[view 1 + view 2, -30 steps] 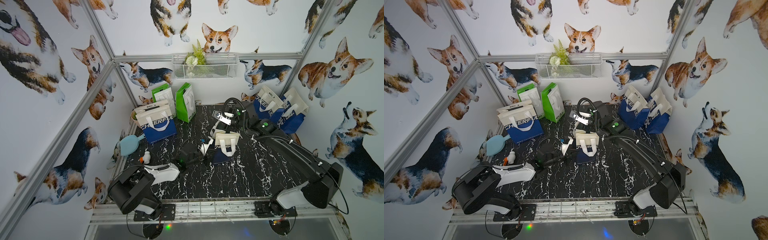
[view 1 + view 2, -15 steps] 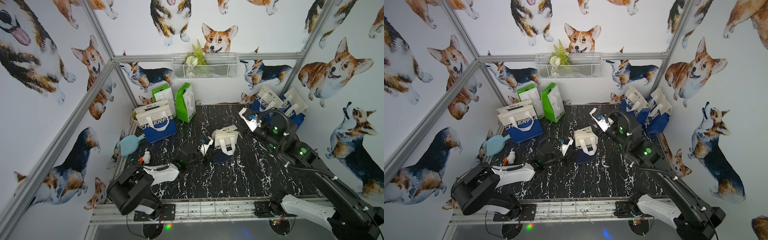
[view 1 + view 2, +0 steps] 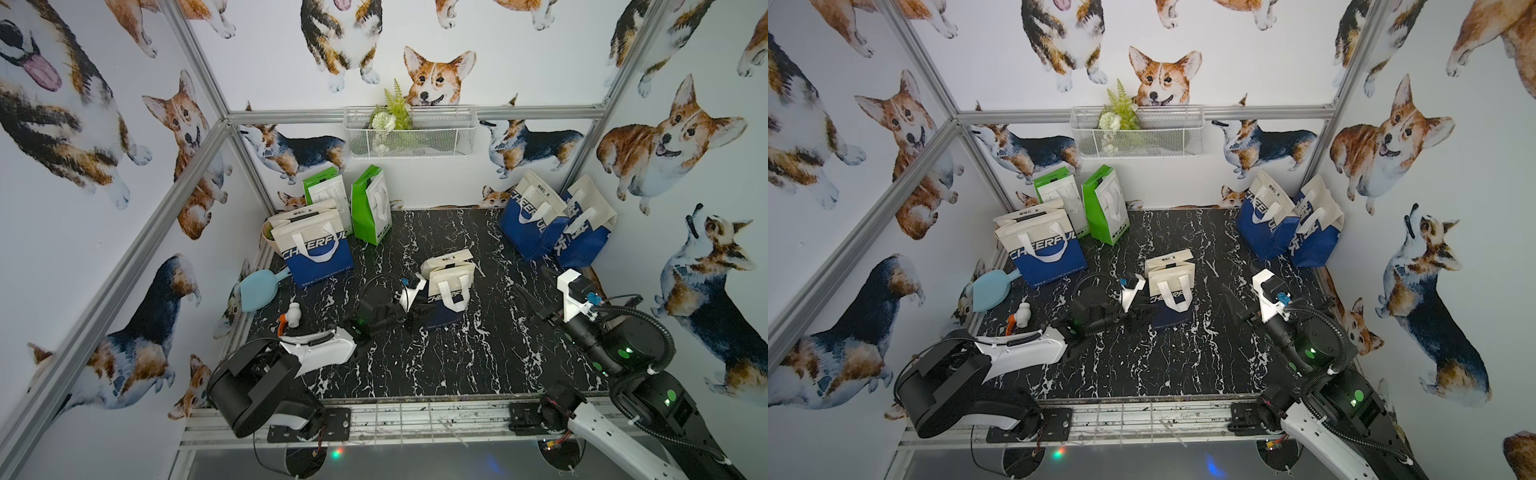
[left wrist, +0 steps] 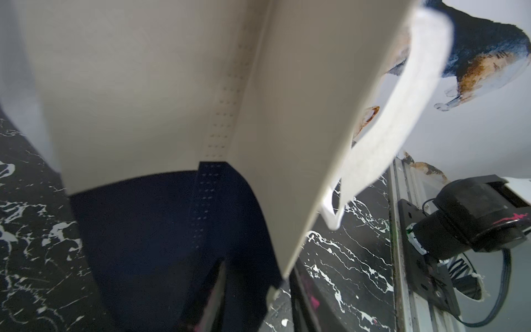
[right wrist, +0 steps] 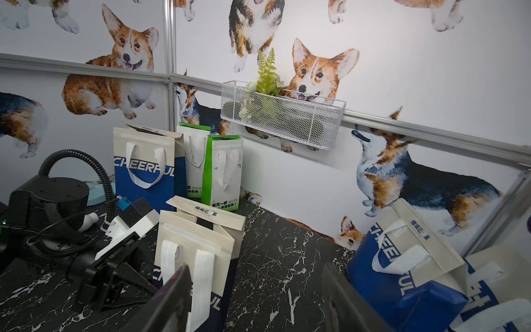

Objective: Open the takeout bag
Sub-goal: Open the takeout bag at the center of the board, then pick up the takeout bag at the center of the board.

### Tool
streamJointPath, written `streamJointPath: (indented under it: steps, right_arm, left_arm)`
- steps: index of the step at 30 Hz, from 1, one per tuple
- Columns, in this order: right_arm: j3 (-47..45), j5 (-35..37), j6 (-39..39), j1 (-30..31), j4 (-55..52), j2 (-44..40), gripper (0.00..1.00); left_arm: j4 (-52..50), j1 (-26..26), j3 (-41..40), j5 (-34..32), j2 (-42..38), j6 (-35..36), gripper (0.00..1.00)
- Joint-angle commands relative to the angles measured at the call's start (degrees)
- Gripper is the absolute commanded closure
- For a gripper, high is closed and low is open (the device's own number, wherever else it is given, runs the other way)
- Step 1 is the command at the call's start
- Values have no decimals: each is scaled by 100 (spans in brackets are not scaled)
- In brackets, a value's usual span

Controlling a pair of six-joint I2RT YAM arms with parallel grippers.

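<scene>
My left gripper should next rise a little, onto the cream part just above the navy, and close, because my open fingers are already around the bag's near side edge point(image 3: 429, 296) point(image 4: 286, 270).
The takeout bag point(image 3: 451, 286) point(image 3: 1172, 291), small, cream above and navy below, stands mid-table with its top flap folded back and the mouth parted. My left gripper point(image 3: 417, 311) point(image 3: 1142, 316) lies low at the bag's lower left corner. In the left wrist view the jaws point(image 4: 261, 299) stand apart around the navy corner, with table showing beside it, and the cream wall point(image 4: 161, 86) and a white handle point(image 4: 402, 115) fill the picture. My right gripper point(image 3: 534, 307) point(image 3: 1237, 305) point(image 5: 258, 310) is open and empty, well to the right of the bag point(image 5: 198, 238).
A large blue CHEERFUL bag point(image 3: 316, 249) and two green bags point(image 3: 370, 208) stand at the back left. Two blue bags point(image 3: 536, 220) lean at the back right. A blue paddle point(image 3: 257, 286) and a white bottle point(image 3: 293, 316) lie at the left edge. A wire basket point(image 3: 409, 133) hangs on the back wall.
My right arm drew away from the bag's top and swung back to the right front. My left jaws parted at the bag's lower corner. The bag stayed in place.
</scene>
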Motion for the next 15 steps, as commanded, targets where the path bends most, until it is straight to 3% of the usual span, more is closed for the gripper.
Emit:
streamJointPath:
  steps: [1,15]
  right_arm:
    - [-250,290,287,9,-19,-300,28]
    - [-297,211,456,4,-88,-159,29]
  left_arm:
    - [245,-7,154,229,189,-353,60]
    - [184,-5,212,222,-25,-357,63]
